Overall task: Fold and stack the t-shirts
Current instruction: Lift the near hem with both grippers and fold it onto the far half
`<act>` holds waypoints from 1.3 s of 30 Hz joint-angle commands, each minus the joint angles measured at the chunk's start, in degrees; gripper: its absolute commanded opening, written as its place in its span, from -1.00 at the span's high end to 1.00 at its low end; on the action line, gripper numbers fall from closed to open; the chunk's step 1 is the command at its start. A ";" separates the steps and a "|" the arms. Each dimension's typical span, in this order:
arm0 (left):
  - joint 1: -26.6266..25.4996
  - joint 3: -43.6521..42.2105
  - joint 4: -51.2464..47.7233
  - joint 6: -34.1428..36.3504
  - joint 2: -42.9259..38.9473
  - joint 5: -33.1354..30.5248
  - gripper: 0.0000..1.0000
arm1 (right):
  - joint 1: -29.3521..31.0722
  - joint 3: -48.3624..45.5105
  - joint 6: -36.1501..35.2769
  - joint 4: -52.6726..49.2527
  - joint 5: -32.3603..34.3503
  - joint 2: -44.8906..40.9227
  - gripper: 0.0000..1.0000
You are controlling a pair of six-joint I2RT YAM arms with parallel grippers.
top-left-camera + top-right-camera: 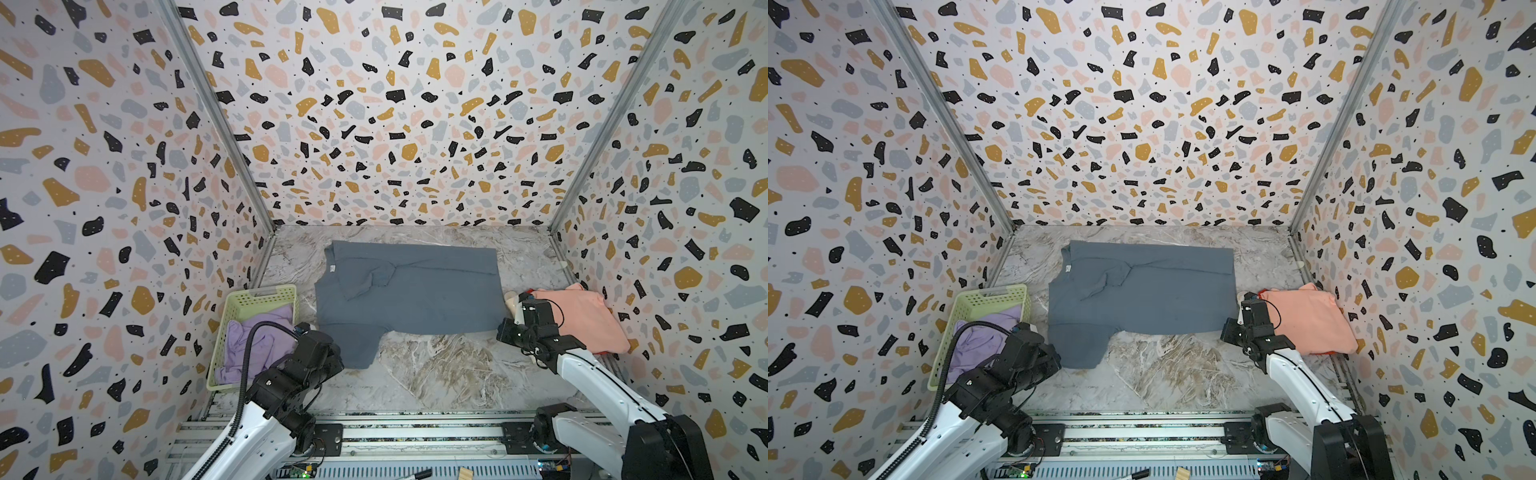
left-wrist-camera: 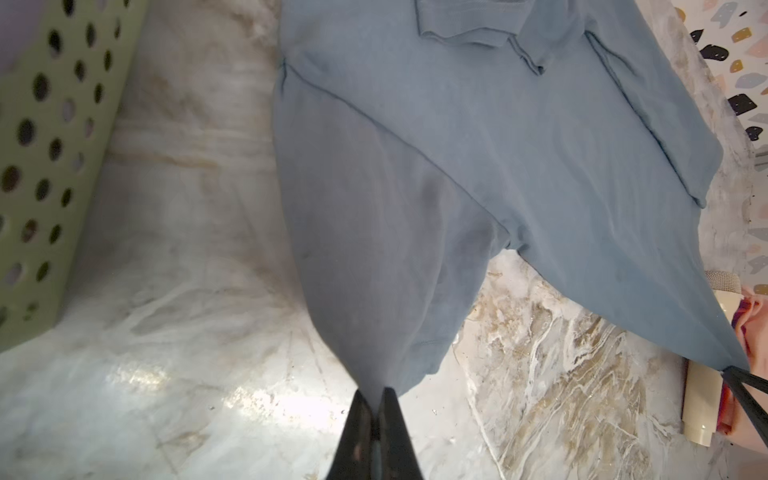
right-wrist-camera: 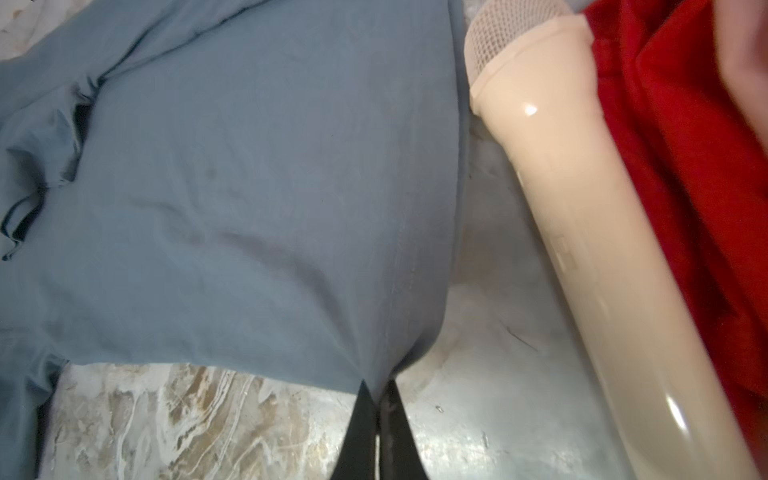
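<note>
The left gripper carries the sleeve outward next and releases it onto the folded cloth [image 1: 353,261] beside the neck label, since that lies outward of the gripper.
A slate blue-grey t-shirt [image 1: 407,286] [image 1: 1142,291] lies spread across the marble table, with its white neck label at the far left. My left gripper [image 2: 376,395] is shut on the cloth of its near left sleeve [image 2: 374,291]. My right gripper [image 3: 376,386] is shut on the near right hem corner of the same shirt [image 3: 249,187]. Both pinched corners are pulled taut. A salmon pink t-shirt [image 1: 582,320] lies folded at the right wall on top of a red one [image 3: 685,166]. A lilac t-shirt [image 1: 257,340] sits crumpled in the basket.
The pale green lattice basket [image 1: 249,297] stands at the left wall, close to my left arm. A cream cylinder with a mesh head [image 3: 582,228] lies between the blue-grey shirt and the red one. Patterned walls close in three sides. A metal rail [image 1: 415,434] runs along the front.
</note>
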 commanded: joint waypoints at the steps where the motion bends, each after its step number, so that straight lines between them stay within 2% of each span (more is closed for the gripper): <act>1: -0.32 4.45 8.76 4.42 3.91 -1.99 1.00 | 0.07 4.42 -0.85 0.15 -0.11 1.42 1.00; 5: 0.69 7.75 21.14 11.99 11.52 -4.12 1.00 | 0.07 7.87 -0.67 5.53 -1.37 6.42 1.00; 12: 9.93 18.78 36.91 21.41 28.23 3.31 1.00 | -0.79 18.83 0.08 8.93 -1.47 19.88 1.00; 16: 13.63 28.44 38.18 27.21 36.27 4.56 1.00 | -3.26 22.20 0.67 9.92 -3.09 24.48 1.00; 22: 18.24 38.44 38.88 30.90 47.99 8.28 1.00 | -6.56 27.87 -0.34 11.32 -7.03 31.02 1.00; 30: 20.59 48.87 40.35 33.45 64.73 12.94 1.00 | -9.50 38.53 0.02 13.69 -12.35 45.08 1.00; 32: 20.93 50.69 40.53 33.24 67.53 13.61 1.00 | -10.05 41.42 0.49 13.33 -14.03 48.12 1.00; 39: 22.65 53.94 42.19 32.26 72.80 13.41 1.00 | -10.57 46.87 1.60 12.22 -13.38 53.61 1.00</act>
